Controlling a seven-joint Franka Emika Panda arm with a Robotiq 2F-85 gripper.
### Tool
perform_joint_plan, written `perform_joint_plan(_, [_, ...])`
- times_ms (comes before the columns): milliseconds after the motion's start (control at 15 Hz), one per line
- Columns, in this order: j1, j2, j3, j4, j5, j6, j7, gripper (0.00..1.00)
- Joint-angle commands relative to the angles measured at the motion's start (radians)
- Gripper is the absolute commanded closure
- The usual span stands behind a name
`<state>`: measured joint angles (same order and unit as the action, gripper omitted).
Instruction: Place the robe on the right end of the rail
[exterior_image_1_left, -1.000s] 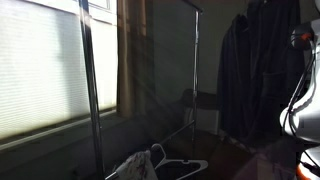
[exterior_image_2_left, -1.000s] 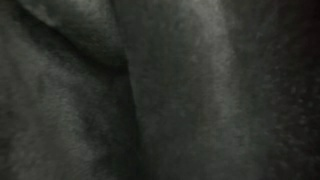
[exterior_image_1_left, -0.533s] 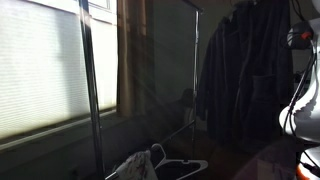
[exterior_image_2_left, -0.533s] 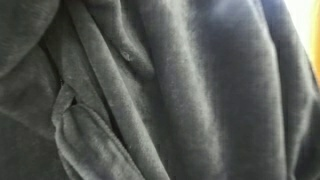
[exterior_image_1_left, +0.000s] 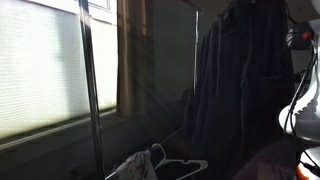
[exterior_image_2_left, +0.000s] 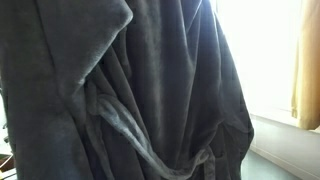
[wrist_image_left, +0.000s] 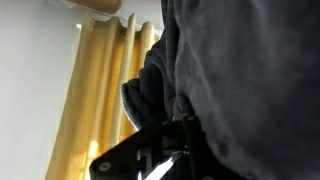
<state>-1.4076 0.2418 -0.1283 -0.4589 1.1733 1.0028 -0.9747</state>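
Note:
My gripper should carry the robe (exterior_image_1_left: 235, 90) outward next, toward the slim upright pole (exterior_image_1_left: 197, 70) and over the bar's end, since the robe still hangs to one side of that pole.
The robe (exterior_image_1_left: 235, 90), long and dark navy-charcoal, hangs at the right of an exterior view, just beside the rack's slim upright pole (exterior_image_1_left: 197, 70). Only a short piece of the dark rail (exterior_image_1_left: 190, 6) shows at the top edge. The robe fills an exterior view (exterior_image_2_left: 150, 90), its belt looped across the front. In the wrist view its fabric (wrist_image_left: 250, 70) drapes over my dark gripper (wrist_image_left: 175, 135), which looks shut on the robe's top. The hanger is hidden by cloth.
A second rack pole (exterior_image_1_left: 90, 90) stands before the pale window blind (exterior_image_1_left: 40, 70). A white empty hanger lies low on the rack base. My white arm (exterior_image_1_left: 305, 95) is at the right edge. Yellow curtains (exterior_image_2_left: 308, 60) hang by a bright window.
The robe has moved left toward the rack pole and now hangs against it. In the close exterior view it has drawn back, so window and curtain show.

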Motion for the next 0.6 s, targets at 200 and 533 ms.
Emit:
perform_joint_plan(200, [0.063, 0.015, 0.000, 0.043, -0.139, 0.231, 0.163, 0.98])
perform_joint_plan(533, [0.159, 0.017, 0.037, 0.019, -0.271, 0.270, 0.220, 0.98])
